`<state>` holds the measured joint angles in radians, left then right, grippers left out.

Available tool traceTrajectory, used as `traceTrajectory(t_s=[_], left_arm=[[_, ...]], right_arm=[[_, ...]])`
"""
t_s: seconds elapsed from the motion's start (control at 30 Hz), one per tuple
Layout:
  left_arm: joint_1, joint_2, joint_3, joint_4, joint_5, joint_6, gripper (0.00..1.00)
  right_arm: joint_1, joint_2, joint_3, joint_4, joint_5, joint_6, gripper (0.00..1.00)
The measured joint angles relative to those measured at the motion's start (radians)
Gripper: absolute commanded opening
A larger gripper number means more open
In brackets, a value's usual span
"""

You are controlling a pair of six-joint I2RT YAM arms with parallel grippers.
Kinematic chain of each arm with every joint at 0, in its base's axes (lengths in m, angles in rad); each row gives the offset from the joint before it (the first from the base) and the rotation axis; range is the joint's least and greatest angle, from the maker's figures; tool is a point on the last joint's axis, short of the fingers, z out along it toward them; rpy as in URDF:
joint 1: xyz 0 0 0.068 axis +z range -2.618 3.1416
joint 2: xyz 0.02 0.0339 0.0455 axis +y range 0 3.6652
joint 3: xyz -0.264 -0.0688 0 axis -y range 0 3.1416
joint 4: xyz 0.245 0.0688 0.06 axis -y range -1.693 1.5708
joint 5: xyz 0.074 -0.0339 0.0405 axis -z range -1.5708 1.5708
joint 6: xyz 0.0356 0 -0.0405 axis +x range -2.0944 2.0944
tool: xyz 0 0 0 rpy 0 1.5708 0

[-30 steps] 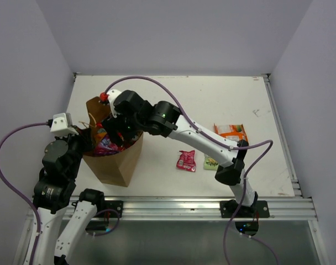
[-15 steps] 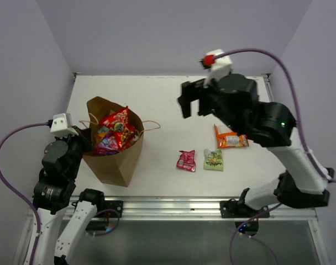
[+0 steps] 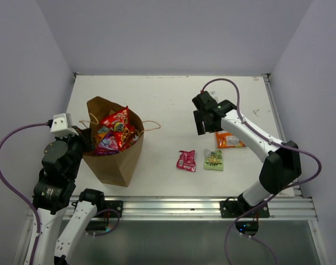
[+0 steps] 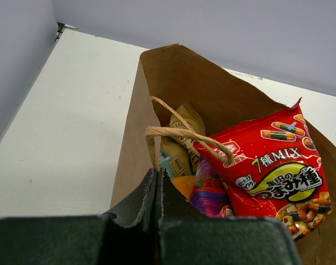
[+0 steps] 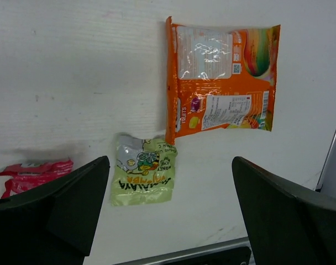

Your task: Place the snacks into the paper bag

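Observation:
I need to move my right gripper down and to the right in the wrist view next, onto the orange packet's left part, because the packet (image 3: 229, 139) (image 5: 222, 80) is off-center from my open fingers.
The brown paper bag (image 3: 117, 161) stands upright at the left, with a red packet (image 3: 117, 124) and other snacks showing above its mouth. My left gripper (image 3: 86, 140) is shut on the bag's near rim by a handle (image 4: 184, 135); the red packet (image 4: 273, 165), a purple one (image 4: 208, 193) and a tan one (image 4: 182, 124) lie inside. My right gripper (image 3: 204, 125) is open and empty, above the table. Below it lie an orange packet (image 5: 220, 77), a green packet (image 5: 143, 176) and a pink-red packet (image 5: 32, 172). The green packet shows between the open fingers (image 5: 79, 204) in the right wrist view.
The three loose packets lie in a row right of the bag: the pink-red (image 3: 186, 160), the green (image 3: 213, 159), the orange (image 3: 230, 140). The table's metal rail (image 3: 190, 207) runs along the near edge. Walls close in the left, back and right.
My right arm has drawn out of the bag, swung right and come down over the loose packets, open. The red packet now stays in the bag. The left arm has not moved.

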<state>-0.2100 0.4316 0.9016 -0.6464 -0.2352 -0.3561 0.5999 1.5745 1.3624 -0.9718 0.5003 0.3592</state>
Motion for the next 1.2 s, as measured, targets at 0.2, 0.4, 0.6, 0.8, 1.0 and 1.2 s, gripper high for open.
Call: traceTrajectory(t_s=[0.2, 0.4, 0.6, 0.8, 1.0, 1.2], left_arm=[[0.0, 0.0, 0.0, 0.0, 0.0, 0.0, 0.0], [0.0, 0.0, 0.0, 0.0, 0.0, 0.0, 0.0], [0.0, 0.0, 0.0, 0.0, -0.002, 0.0, 0.0], [0.0, -0.005, 0.0, -0.002, -0.004, 0.001, 0.0], [-0.001, -0.006, 0.0, -0.003, -0.007, 0.001, 0.0], [-0.002, -0.007, 0.0, -0.003, -0.008, 0.001, 0.0]], right_arm=[[-0.105, 0.041, -0.002, 0.068, -0.021, -0.004, 0.95], [-0.188, 0.215, -0.033, 0.137, -0.082, -0.012, 0.93], [-0.25, 0.305, -0.037, 0.145, -0.102, -0.014, 0.87], [-0.287, 0.328, -0.039, 0.154, -0.118, -0.031, 0.34], [-0.299, 0.328, -0.045, 0.165, -0.125, -0.054, 0.0], [-0.289, 0.263, -0.043, 0.14, -0.153, -0.059, 0.0]])
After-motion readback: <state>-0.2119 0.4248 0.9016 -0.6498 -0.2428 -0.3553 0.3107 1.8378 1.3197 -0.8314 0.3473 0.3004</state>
